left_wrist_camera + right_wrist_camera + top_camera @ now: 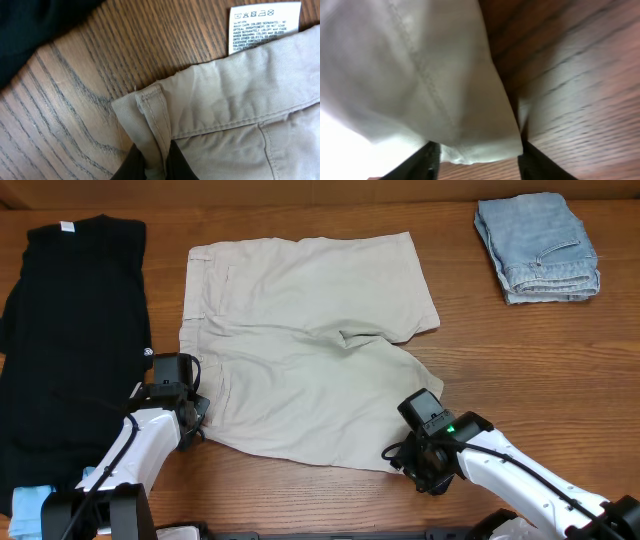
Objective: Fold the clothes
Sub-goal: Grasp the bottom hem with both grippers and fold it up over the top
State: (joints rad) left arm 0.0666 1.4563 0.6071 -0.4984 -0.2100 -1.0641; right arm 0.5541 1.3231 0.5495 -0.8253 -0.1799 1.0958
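My left gripper lifts the near waistband corner next, swings it outward, lowers it over the far waistband corner (200, 257) and releases, since the shorts (300, 350) lie spread flat.
The beige khaki shorts (300, 350) lie spread flat in the middle of the wooden table, waistband to the left and legs to the right. My left gripper (192, 420) is shut on the near waistband corner; in the left wrist view its fingers (155, 167) pinch a fold of the shorts (235, 100), with the white care label (264, 25) beyond. My right gripper (405, 458) is at the near leg's hem corner. In the right wrist view its fingers (480, 162) are wide apart with the hem corner of the shorts (410, 65) between them.
A large black T-shirt (75, 330) lies along the left side, close to my left arm, and also shows in the left wrist view (30, 30). A folded light-blue denim garment (537, 248) sits at the back right. A pale blue cloth (30, 505) is at the front left edge.
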